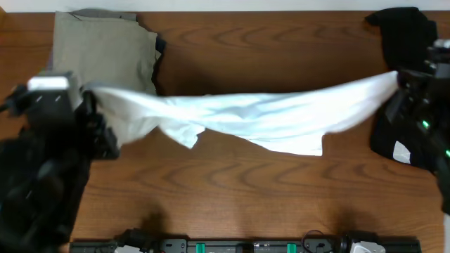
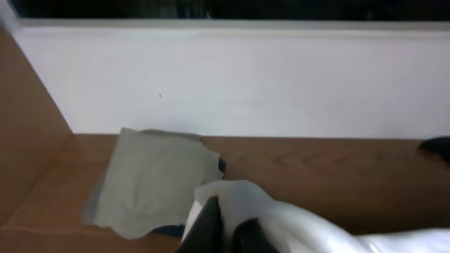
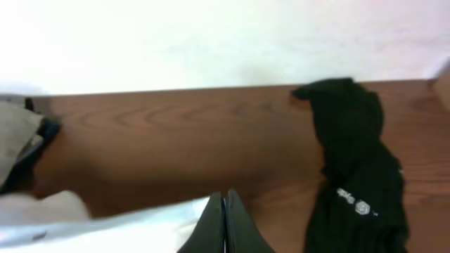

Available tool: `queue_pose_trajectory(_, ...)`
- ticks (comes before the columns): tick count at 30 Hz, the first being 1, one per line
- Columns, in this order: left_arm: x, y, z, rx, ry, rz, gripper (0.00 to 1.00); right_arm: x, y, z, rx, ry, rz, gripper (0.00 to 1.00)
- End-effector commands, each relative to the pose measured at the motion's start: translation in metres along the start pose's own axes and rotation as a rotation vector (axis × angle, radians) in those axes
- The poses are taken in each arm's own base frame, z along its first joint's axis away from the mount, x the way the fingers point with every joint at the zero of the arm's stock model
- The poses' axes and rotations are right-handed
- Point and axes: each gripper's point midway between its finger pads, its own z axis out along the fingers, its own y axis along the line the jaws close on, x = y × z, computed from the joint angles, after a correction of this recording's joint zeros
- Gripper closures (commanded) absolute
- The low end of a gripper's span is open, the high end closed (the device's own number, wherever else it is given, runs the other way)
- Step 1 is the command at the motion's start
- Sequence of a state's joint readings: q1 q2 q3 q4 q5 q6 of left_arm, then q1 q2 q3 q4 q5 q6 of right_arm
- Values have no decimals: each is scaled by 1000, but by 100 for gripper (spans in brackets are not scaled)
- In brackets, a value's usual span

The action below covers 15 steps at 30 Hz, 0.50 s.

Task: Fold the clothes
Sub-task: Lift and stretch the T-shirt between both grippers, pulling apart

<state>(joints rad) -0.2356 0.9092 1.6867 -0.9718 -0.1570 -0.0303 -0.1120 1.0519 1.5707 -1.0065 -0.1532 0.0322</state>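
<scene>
The white T-shirt (image 1: 253,116) hangs sagging above the table, so I will swing my left gripper outward and down to the bare wood (image 1: 198,29) beside the khaki-tan garment and let go.
The white T-shirt (image 1: 253,116) hangs stretched between my two grippers above the table, sagging in the middle, its graphic hidden. My left gripper (image 1: 88,95) is shut on its left end; in the left wrist view the black fingers (image 2: 223,221) pinch the bunched white cloth (image 2: 295,225). My right gripper (image 1: 399,79) is shut on its right end; in the right wrist view the fingers (image 3: 224,204) are pressed together with the white cloth (image 3: 119,228) trailing off to the left.
A khaki-tan folded garment (image 1: 105,49) lies at the back left, also in the left wrist view (image 2: 155,179). A black garment (image 1: 408,31) lies at the back right, also in the right wrist view (image 3: 355,161). A white wall runs behind the table.
</scene>
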Motion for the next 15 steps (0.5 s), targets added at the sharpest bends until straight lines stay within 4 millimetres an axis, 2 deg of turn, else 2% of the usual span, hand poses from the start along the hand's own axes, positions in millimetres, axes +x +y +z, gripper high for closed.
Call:
queue_pose_trajectory(1, -10, -1, -17, 26, -20, -28, 94, -16, 2, -33, 12, -36, -31, 99)
queue_pose_trajectory(6, -6, -12, -27, 100, 22, -59, 94, -16, 0, -72, 62, -12, -25, 99)
queue_pose_trajectory(9, 1, -17, -18, 113, 69, -61, 94, -17, -3, -82, 90, 4, -24, 99)
queue_pose_trajectory(12, 13, -21, 6, 101, 152, -51, 94, -17, -8, -76, 113, 39, -21, 99)
queue_pose_trajectory(15, 25, -26, 40, 89, 244, -36, 94, -11, -13, -49, 115, 121, -17, 99)
